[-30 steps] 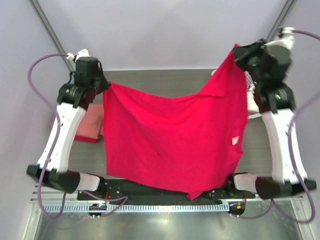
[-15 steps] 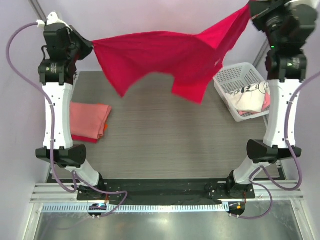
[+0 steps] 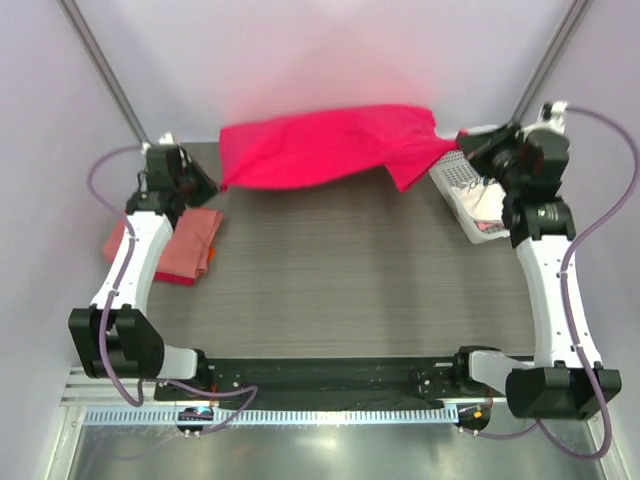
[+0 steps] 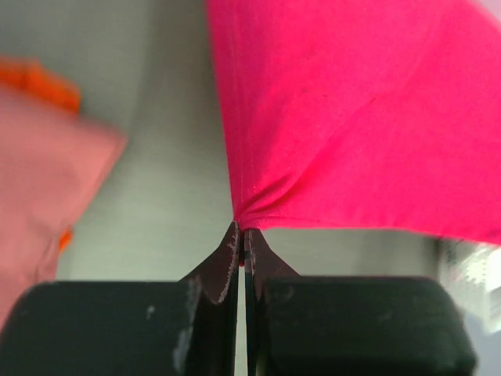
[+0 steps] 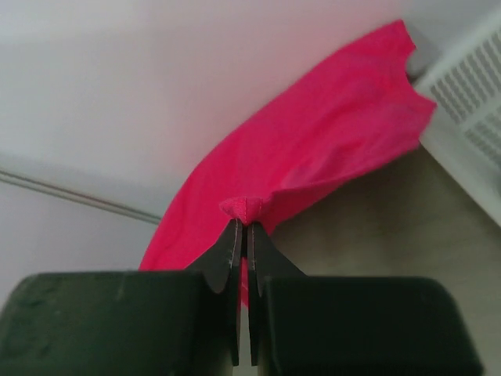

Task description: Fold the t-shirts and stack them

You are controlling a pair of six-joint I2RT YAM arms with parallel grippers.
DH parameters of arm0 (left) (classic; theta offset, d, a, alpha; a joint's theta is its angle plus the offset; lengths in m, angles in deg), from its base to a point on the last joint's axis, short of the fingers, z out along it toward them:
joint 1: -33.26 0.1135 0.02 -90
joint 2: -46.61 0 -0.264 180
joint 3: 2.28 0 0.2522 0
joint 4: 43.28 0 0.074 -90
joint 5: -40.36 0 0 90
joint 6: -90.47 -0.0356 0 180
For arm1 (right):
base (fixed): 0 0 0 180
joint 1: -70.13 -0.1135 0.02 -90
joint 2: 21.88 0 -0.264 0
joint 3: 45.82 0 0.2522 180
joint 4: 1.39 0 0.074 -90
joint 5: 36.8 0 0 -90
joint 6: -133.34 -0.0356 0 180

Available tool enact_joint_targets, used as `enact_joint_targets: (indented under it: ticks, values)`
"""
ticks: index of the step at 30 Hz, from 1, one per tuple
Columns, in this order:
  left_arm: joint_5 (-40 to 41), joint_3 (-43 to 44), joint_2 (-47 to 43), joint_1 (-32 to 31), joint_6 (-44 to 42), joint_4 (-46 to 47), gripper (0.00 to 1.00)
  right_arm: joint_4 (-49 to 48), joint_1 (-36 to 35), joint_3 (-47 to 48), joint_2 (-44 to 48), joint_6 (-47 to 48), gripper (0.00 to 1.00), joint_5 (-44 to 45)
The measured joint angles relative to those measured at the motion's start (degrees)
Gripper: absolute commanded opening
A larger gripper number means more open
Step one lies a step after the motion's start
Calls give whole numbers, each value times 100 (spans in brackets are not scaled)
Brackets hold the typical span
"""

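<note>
The crimson t-shirt (image 3: pixel 325 145) hangs in the air over bare table, so my right gripper should next go down toward the table (image 3: pixel 428 212) beside the basket and release its corner.
The bright crimson t-shirt (image 3: pixel 325 145) is stretched between my two grippers low over the far edge of the table. My left gripper (image 3: pixel 207 183) is shut on its left corner, seen close in the left wrist view (image 4: pixel 243 227). My right gripper (image 3: pixel 462 145) is shut on its right corner, seen in the right wrist view (image 5: pixel 244 219), where the crimson t-shirt (image 5: pixel 313 164) trails away. A folded salmon-pink t-shirt (image 3: pixel 185 240) lies on a red one (image 3: pixel 172 278) at the left. A white dark-printed t-shirt (image 3: pixel 488 203) lies in the basket.
A white lattice basket (image 3: pixel 458 180) stands at the far right, just under my right gripper. The grey table (image 3: pixel 340 270) stretches in front of the held shirt. Pale walls close the back and both sides.
Both arms have swung the crimson shirt up and away, then come down; it has gone from hanging over the near table to held low along the far edge.
</note>
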Motion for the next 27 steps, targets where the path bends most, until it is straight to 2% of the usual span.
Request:
enact_joint_targets:
  ticks: [6,13,17,20,23,27]
  values:
    - [-127,-2406,-1056,0,151,208,0,170,0,-2704,1659,-35,1,-79]
    - [-26,-3945,-2575,0,601,356,0,741,0,-4444,3810,-129,1,-262]
    - [81,-4629,-3134,0,929,361,0,1598,0,-4752,4640,-155,1,-170]
    - [188,-4892,-3532,0,1128,308,0,1950,0,-4669,4765,-114,1,-35]
    - [273,-4907,-3650,0,1237,350,0,2155,0,-4487,4474,-2,1,94]
    - [354,-4852,-3272,0,1235,387,0,2118,0,-4203,3663,155,1,181]
